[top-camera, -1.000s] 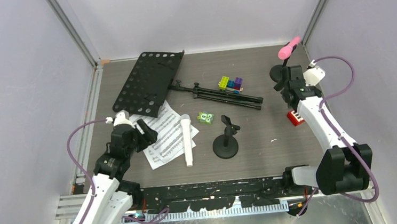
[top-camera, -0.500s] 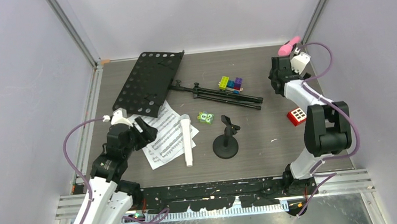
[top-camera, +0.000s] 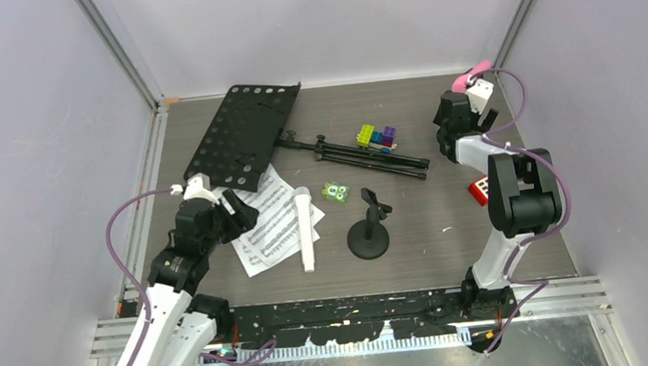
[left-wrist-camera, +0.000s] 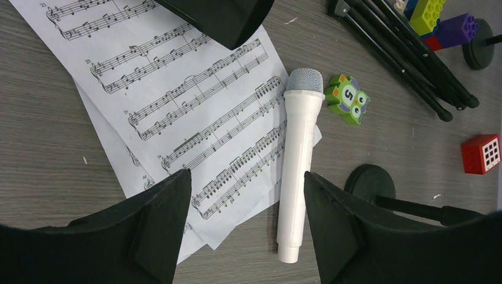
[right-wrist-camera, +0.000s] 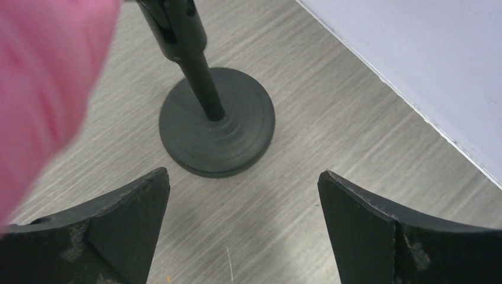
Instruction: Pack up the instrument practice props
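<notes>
My right gripper eases outward and to the left in the wrist view next, straddling the mount's bare stem, which stands outward beyond its open fingers.
The black perforated music desk [top-camera: 243, 137] lies flat at the back left, its folded tripod legs [top-camera: 362, 154] stretching right. White sheet-music pages [top-camera: 271, 218] lie in front of it, with the white microphone [top-camera: 306, 232] along their right edge. My left gripper [left-wrist-camera: 245, 174] hovers open above the pages [left-wrist-camera: 195, 112] and the white microphone's handle [left-wrist-camera: 296, 177], holding nothing. An empty mic mount [top-camera: 368, 236] stands mid-table. The pink microphone [top-camera: 472, 75] sits in the second mount [right-wrist-camera: 216, 121] at the far right. My right gripper [right-wrist-camera: 243, 171] is open just short of that mount, the pink microphone [right-wrist-camera: 47, 89] blurred at its left.
Colourful toy blocks [top-camera: 376, 136] lie by the tripod legs and a green owl block [top-camera: 335, 192] sits near the white microphone's head. A small red keypad [top-camera: 481, 190] lies under the right arm's elbow. The right wall [right-wrist-camera: 414, 65] runs close beside the pink microphone's mount.
The right arm has reached toward the back and swung left, away from the right wall, bringing its gripper down near the pink microphone's mount. The left gripper has barely shifted.
</notes>
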